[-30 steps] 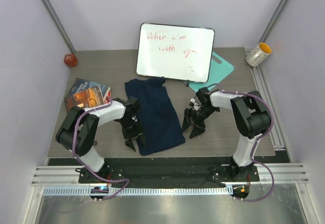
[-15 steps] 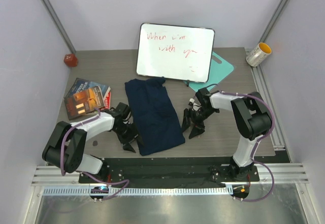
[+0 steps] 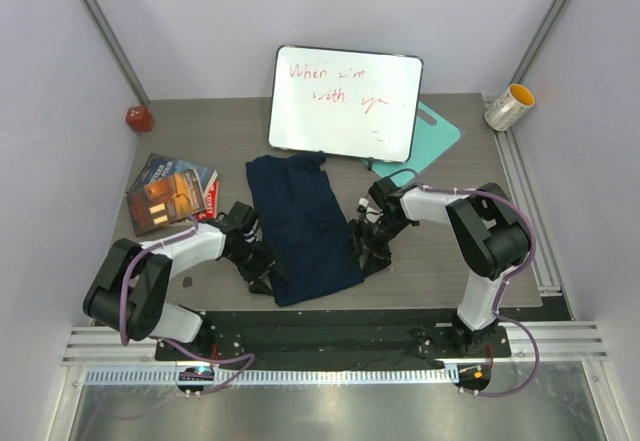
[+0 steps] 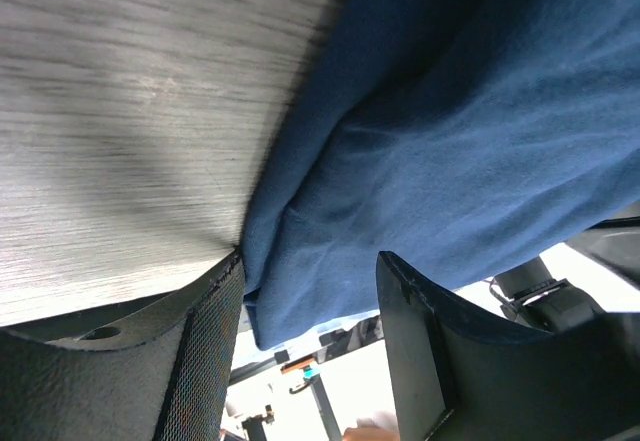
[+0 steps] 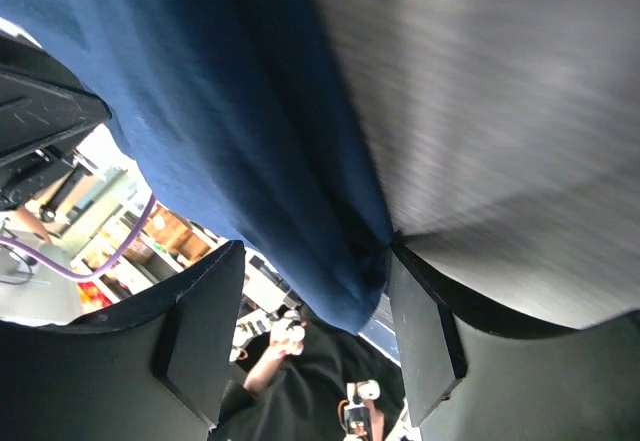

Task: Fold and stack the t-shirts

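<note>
My right gripper is at the folded t-shirt's near corner, with the cloth between its open fingertips. I should move it a little to the left in the top view, further onto the cloth, before I close on it.
A dark navy t-shirt (image 3: 305, 226) lies folded into a long strip in the middle of the table. My left gripper (image 3: 268, 274) is open at the strip's near left edge, and the cloth's edge (image 4: 330, 231) lies between its fingers (image 4: 205, 361). My right gripper (image 3: 362, 251) is open at the strip's near right edge, with the hem (image 5: 290, 191) between its fingers (image 5: 420, 341). Neither jaw pair is closed on the cloth. I see only one t-shirt.
A whiteboard (image 3: 345, 103) with red writing leans at the back, over a teal board (image 3: 432, 133). A book (image 3: 172, 191) lies at the left, a red object (image 3: 139, 118) at the far left corner, a yellow-rimmed cup (image 3: 509, 107) at the far right.
My right gripper has moved inward to the shirt's edge. The left arm shifted left, its fingertips staying at the shirt's left edge; the right gripper slid left onto the shirt's right edge.
</note>
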You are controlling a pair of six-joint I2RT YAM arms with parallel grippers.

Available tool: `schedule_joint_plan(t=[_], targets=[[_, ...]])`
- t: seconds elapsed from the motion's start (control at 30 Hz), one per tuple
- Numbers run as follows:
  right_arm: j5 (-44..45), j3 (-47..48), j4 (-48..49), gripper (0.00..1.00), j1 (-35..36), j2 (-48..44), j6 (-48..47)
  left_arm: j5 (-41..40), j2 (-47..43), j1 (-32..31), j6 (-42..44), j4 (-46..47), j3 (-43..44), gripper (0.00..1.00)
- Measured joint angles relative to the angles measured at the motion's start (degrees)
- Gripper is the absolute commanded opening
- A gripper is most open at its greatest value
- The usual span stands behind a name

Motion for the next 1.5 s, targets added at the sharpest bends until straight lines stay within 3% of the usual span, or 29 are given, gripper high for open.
schedule_joint_plan(t=[0.5, 0.97, 1.23, 1.27, 1.3, 1.4, 1.5], targets=[[-0.8, -1.1, 2.5, 0.64, 2.3, 0.0, 3.3, -1.9, -4.1, 0.0, 0.8, 0.2, -2.3, 0.58], [-3.7, -0.7, 4.7, 0.63, 3.7, 2.1, 4.6, 0.5, 3.8, -0.1, 3.0, -4.6, 1.2, 0.58], [-4.2, -0.7, 9.1, 0.41, 6.4, 3.1, 5.1, 4.2, 4.6, -2.7, 1.1, -4.5, -1.1, 0.52], [-4.0, -0.7, 9.6, 0.38, 6.6, 3.2, 5.1, 4.1, 4.5, -2.9, 1.0, -4.4, -1.2, 0.5], [-3.7, -0.7, 10.1, 0.28, 6.8, 3.2, 5.1, 3.9, 4.5, -3.3, 1.2, -4.5, -1.5, 0.48], [-2.3, -0.8, 11.3, 0.14, 7.2, 3.3, 5.0, 2.5, 3.9, -4.4, 1.6, -4.5, -1.9, 0.4], [-1.3, -0.8, 11.8, 0.1, 7.5, 3.3, 5.2, 1.5, 3.5, -4.9, 1.7, -4.8, -2.2, 0.34]])
